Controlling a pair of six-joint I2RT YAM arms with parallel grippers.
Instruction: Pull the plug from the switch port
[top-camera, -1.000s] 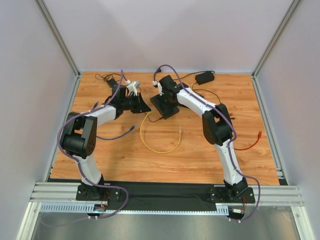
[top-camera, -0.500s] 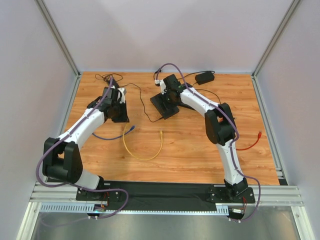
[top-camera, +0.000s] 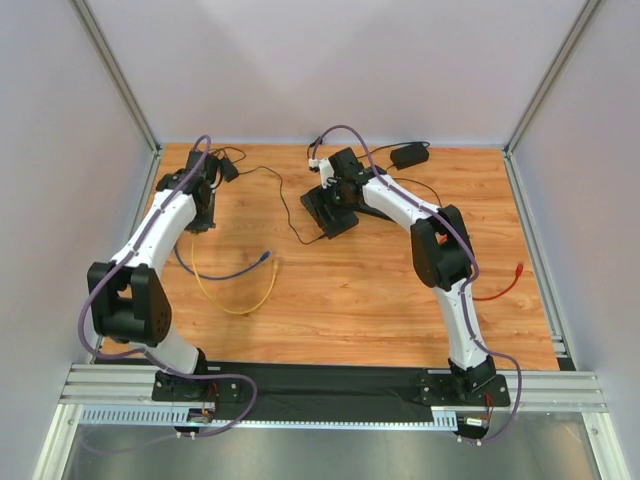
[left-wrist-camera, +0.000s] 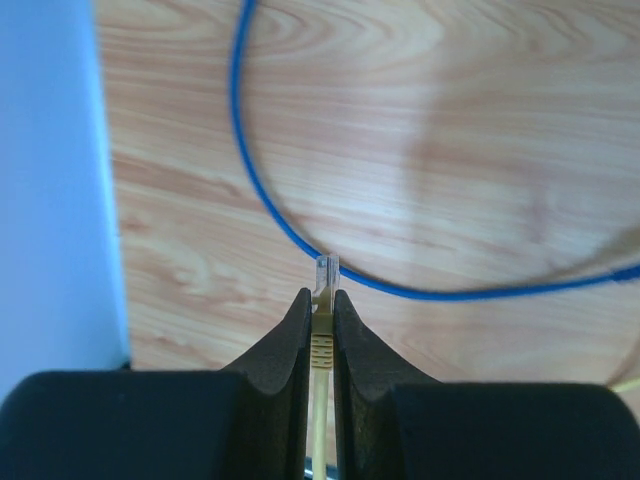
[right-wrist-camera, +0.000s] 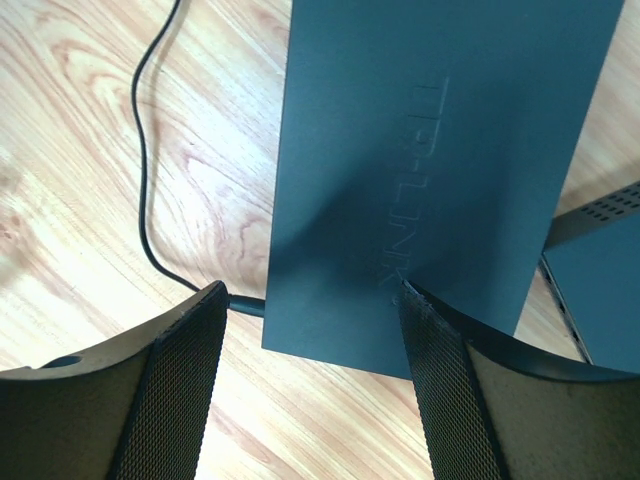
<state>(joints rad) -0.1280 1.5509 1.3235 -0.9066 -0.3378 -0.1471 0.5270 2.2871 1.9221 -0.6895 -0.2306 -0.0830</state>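
Observation:
The left gripper reaches outward and down next to release the plug onto the bare wood beside the blue cable, since that spot lies clear of the switch.
The black switch lies at the back middle of the table, and in the right wrist view the switch fills the upper right. My right gripper hovers over its near left corner, open; the right gripper has one mesh pad above the lid and one beside it. The plug, clear-tipped with a yellow boot, is pinched in my left gripper. That left gripper is far left near the wall, well apart from the switch. The yellow cable trails from it.
A blue cable curves across the wood under the plug; the same blue cable ends in a loose plug. A thin black lead enters the switch's side. A power adapter sits at the back, a red cable on the right.
My left arm has swung from beside the switch to the far left wall, carrying the plug and dragging the yellow cable leftward. The right arm has barely moved.

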